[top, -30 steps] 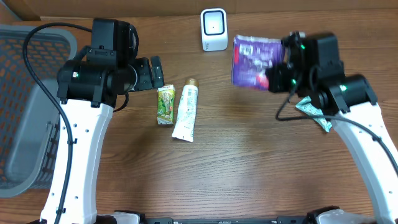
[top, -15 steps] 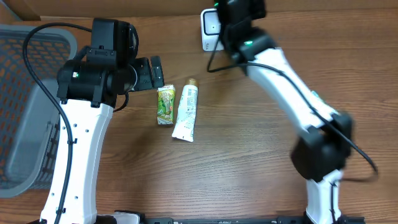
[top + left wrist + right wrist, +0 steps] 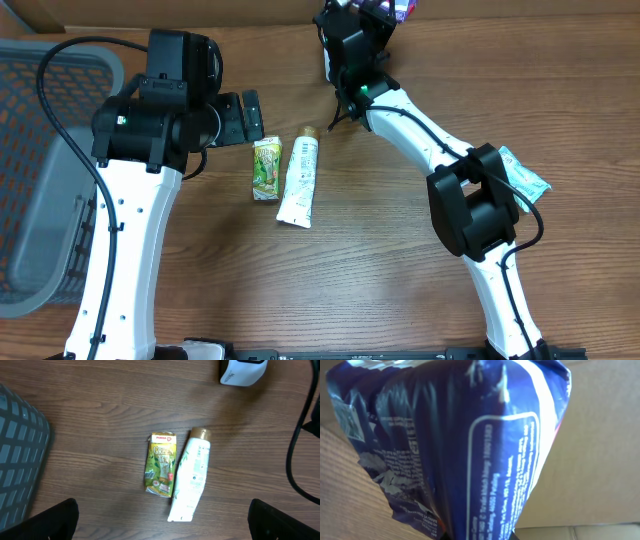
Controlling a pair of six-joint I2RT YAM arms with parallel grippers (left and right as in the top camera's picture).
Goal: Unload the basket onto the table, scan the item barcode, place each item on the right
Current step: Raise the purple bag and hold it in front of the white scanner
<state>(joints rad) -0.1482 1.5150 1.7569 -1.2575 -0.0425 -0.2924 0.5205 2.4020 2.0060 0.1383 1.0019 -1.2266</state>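
Note:
My right gripper swings back, down and to the right in the overhead view next and releases the bag (image 3: 402, 7) at the light green packet (image 3: 522, 176), well away from the tube.
My right gripper (image 3: 385, 12) is shut on a purple-blue snack bag (image 3: 402, 7), held at the back edge of the table above the spot where the white barcode scanner (image 3: 243, 371) stands. From overhead the right arm covers most of the scanner. The bag (image 3: 460, 445) fills the right wrist view, its printed back panel facing the camera, and the right gripper (image 3: 480, 536) pinches its lower end. My left gripper (image 3: 240, 118) hangs open and holds nothing. It is left of a green tea packet (image 3: 266, 168) and a white tube (image 3: 298, 180).
A grey mesh basket (image 3: 40, 180) stands at the left edge. A light green packet (image 3: 525, 178) lies at the right, beside the right arm's elbow. A tan cardboard wall runs along the back. The tea packet (image 3: 161, 464) and tube (image 3: 192, 477) lie side by side mid-table.
The right arm has swung from the right side to the back of the table, carrying the bag up over the scanner. The left arm has not moved.

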